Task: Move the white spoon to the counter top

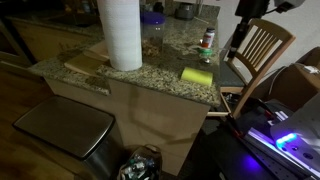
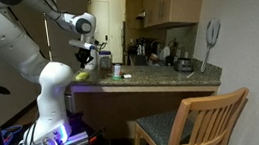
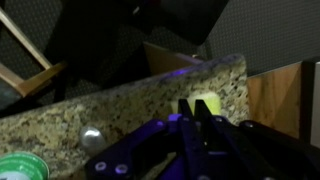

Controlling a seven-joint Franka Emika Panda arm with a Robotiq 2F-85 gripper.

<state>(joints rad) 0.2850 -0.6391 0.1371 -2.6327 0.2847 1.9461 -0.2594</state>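
My gripper will go down onto that clear patch (image 3: 138,112) and release what it holds, because bare granite lies open between the yellow sponge (image 3: 208,101) and the green cap.
The counter top (image 1: 160,72) is a speckled granite slab, seen in both exterior views and in the wrist view (image 3: 90,110). My gripper (image 3: 192,112) hovers above its end by a yellow sponge (image 3: 208,101). Its dark fingers are nearly closed, with a narrow gap between them. It also appears in both exterior views (image 1: 232,48) (image 2: 89,58). A small pale rounded thing (image 3: 92,137) lies on the granite beside a green cap (image 3: 20,168). I cannot tell whether it is the white spoon. No spoon is clear in any other view.
A tall paper towel roll (image 1: 121,35) stands by a wooden board (image 1: 85,62). A bottle (image 1: 207,42) and the sponge (image 1: 197,75) sit near the counter's end. A wooden chair (image 1: 262,55) stands beside it, and a bin (image 1: 62,130) stands below. Kitchenware (image 2: 152,51) crowds the far end.
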